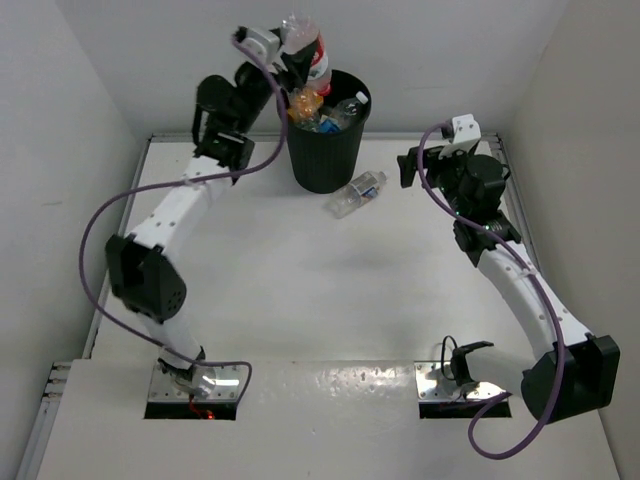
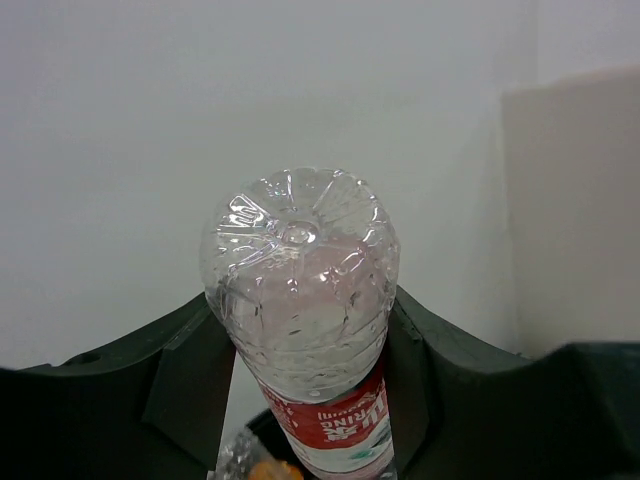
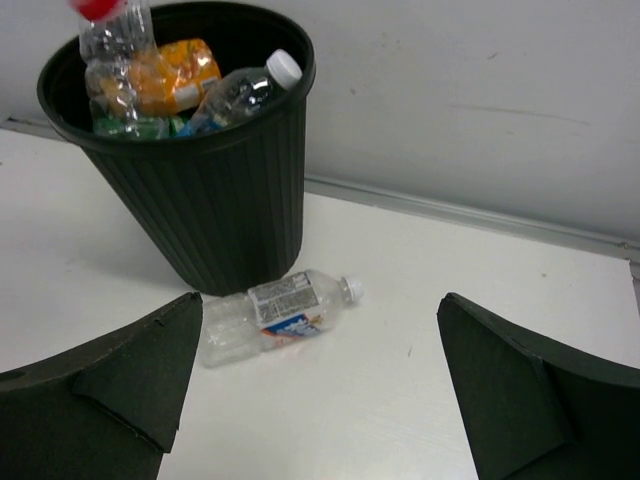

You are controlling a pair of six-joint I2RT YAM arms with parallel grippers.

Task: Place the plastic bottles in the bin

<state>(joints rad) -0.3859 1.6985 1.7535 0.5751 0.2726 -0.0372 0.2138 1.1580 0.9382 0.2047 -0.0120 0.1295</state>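
Observation:
I need to lower my left gripper next, moving it right in the top view. I should then release the bottle with the red label in the bin's dark gap beside the orange one, where there is still room.
My left gripper (image 1: 297, 68) is shut on a clear bottle with a red label (image 1: 310, 48) and holds it cap down over the black bin (image 1: 325, 150). In the left wrist view the bottle's base (image 2: 300, 265) fills the space between my fingers (image 2: 190, 375). The bin holds several bottles: an orange one (image 3: 178, 75), a green one (image 3: 130, 126) and a clear one with a white cap (image 3: 245, 90). One clear bottle with a blue-and-white label (image 1: 357, 193) lies on its side on the table, right of the bin's foot (image 3: 275, 312). My right gripper (image 1: 408, 166) is open and empty, off to that bottle's right (image 3: 320, 400).
White walls close the table at the back and on both sides. A raised ledge (image 3: 470, 215) runs along the back wall behind the bin. The arm bases stand at the near edge (image 1: 195, 385).

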